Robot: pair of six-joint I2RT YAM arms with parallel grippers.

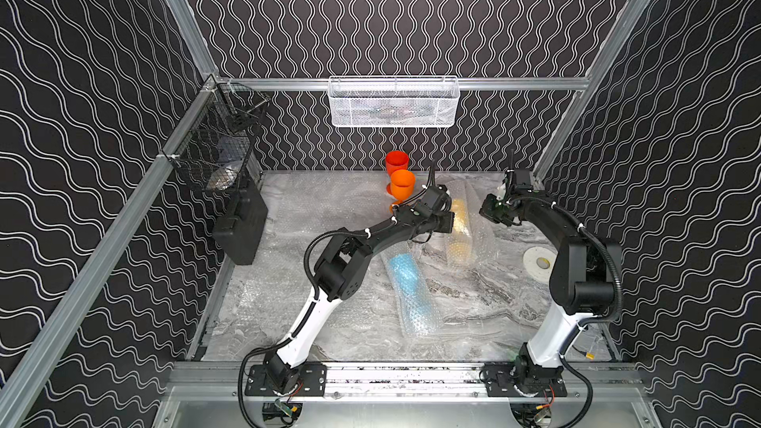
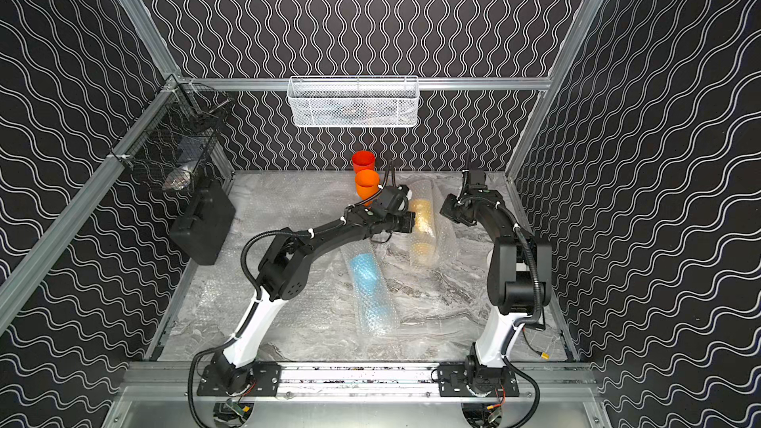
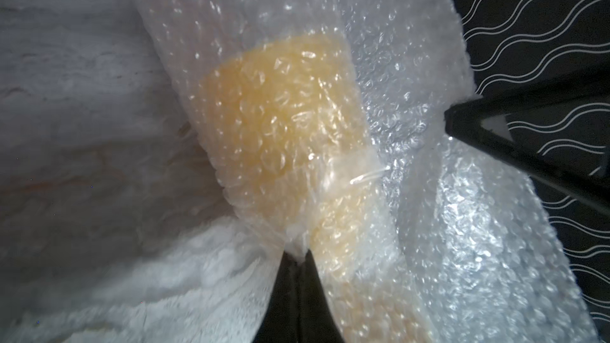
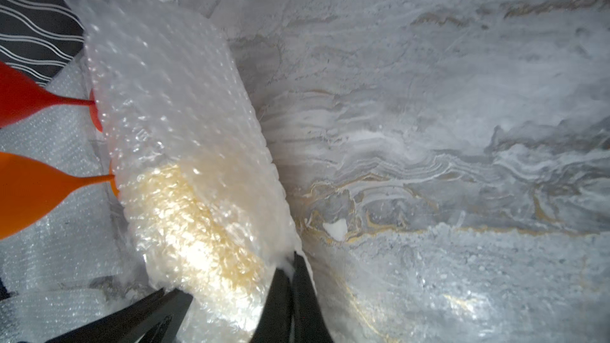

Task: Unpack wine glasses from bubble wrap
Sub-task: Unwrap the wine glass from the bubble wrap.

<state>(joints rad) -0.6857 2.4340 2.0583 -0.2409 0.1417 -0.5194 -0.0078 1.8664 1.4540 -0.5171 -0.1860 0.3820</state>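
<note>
I need to move my left gripper outward toward the tabletop by the far wall [image 1: 469, 179] and release the pinched wrap, as my right gripper holds the wrap's loose edge.
A yellow wine glass shows blurred through a roll of bubble wrap [image 1: 461, 222] [image 2: 424, 220] lying at the back middle of the table. My left gripper [image 3: 297, 254] is shut on a pinch of this bubble wrap [image 3: 284, 120] on one side. On the opposite side my right gripper [image 4: 293, 260] is shut on the wrap's loose edge [image 4: 185, 146]. A clear tape strip [image 3: 350, 166] crosses the roll. The red glass [image 1: 397, 162] [image 4: 19, 100] and the orange glass [image 1: 402, 185] [image 4: 29, 193] stand upright and bare just behind. A light blue glass lies wrapped in its own roll [image 1: 412, 290] [image 2: 370, 286] nearer the front.
Flat bubble wrap sheets [image 1: 321, 199] cover the table's back left. A black case [image 1: 241, 228] leans at the left edge under a black wire basket [image 1: 218, 146]. A white mesh basket [image 1: 393, 102] hangs on the back rail. A white tape roll [image 1: 537, 263] lies beside the right arm.
</note>
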